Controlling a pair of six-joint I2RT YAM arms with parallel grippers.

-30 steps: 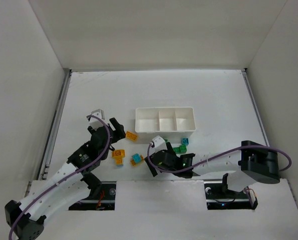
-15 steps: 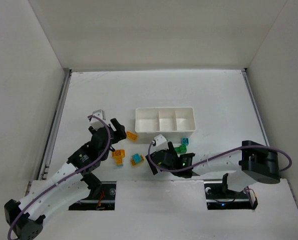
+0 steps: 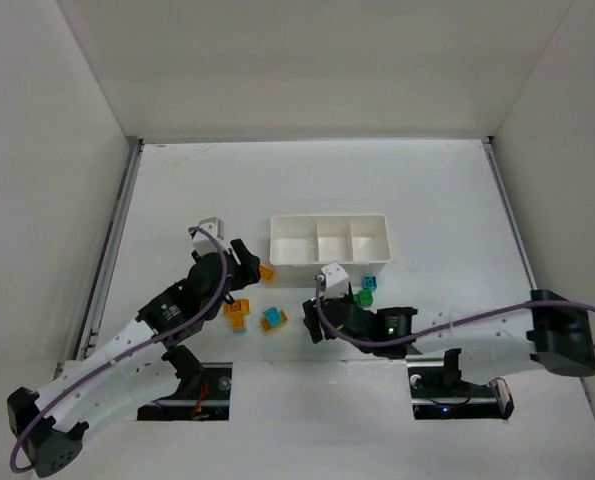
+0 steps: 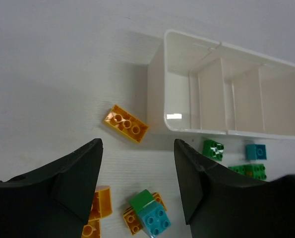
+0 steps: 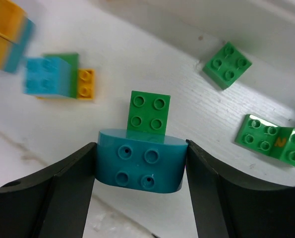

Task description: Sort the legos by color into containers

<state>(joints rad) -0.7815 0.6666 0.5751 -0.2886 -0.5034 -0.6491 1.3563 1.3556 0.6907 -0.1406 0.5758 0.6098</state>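
Observation:
I will next raise the teal-blue brick in my right gripper outward over the tray's front side and let it go, because the tray's middle section [image 3: 334,240] is outward behind that side.
The white tray [image 3: 329,263] with three compartments stands mid-table, and nothing shows in them. It also shows in the left wrist view [image 4: 157,94]. My right gripper [image 3: 320,322] is shut on a teal-blue rounded brick [image 5: 140,161] with a green brick [image 5: 149,113] joined to its far side, held just above the table in front of the tray. My left gripper [image 3: 249,263] is open and empty [image 4: 137,148], over an orange-yellow brick [image 4: 126,124] by the tray's near left corner.
A cyan, green and orange stack [image 4: 147,213] and orange pieces [image 4: 95,213] lie under the left jaws. Loose green bricks [image 5: 227,64] [image 5: 273,141] and a cyan brick [image 4: 256,151] lie before the tray's front wall. White walls enclose the table.
My right arm swung its elbow to the right, and the gripper shifted right toward the tray with the teal brick. My left gripper moved right, closer to the orange brick.

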